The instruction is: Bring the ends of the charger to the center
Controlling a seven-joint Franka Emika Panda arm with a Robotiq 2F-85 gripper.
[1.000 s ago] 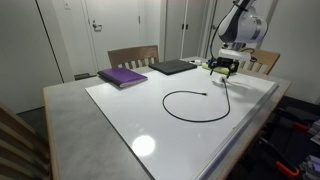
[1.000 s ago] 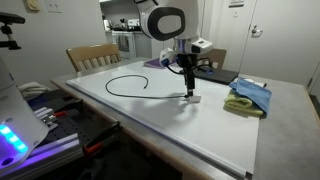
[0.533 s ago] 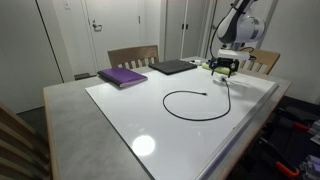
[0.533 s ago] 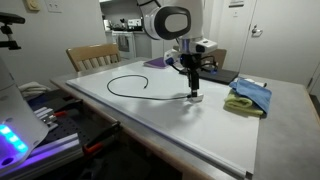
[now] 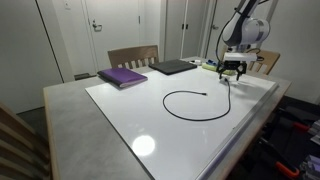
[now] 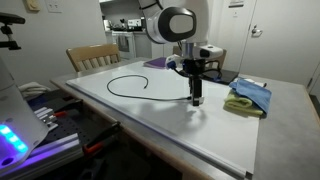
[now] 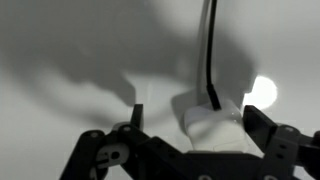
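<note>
My gripper should next stay where it is around the white block (image 6: pixel 199 100) (image 7: pixel 215 128) and close its fingers onto the block's sides, since the block is already between them.
The charger (image 5: pixel 178 112) is a thin black cable lying in a loop on the white board (image 5: pixel 130 110); it also shows as a loop (image 6: pixel 122 84) in the second exterior view. One plug tip (image 5: pixel 205 95) rests inside the loop near the board's middle. The cable's other end runs to my gripper (image 5: pixel 233 70) near the board's far edge. In the wrist view the cable (image 7: pixel 210 50) enters a white block (image 7: pixel 215 128) that lies between my gripper's (image 7: pixel 193 112) open fingers, with a gap to the left finger (image 7: pixel 135 112).
A purple book (image 5: pixel 123 76) and a dark laptop (image 5: pixel 173 67) lie at the board's far side. A blue and yellow cloth (image 6: pixel 247 98) sits on the table beside the board. Wooden chairs (image 5: pixel 133 56) stand behind the table.
My gripper has shifted sideways toward the board's edge over the last second, jaws still open. The cable loop has stayed where it was.
</note>
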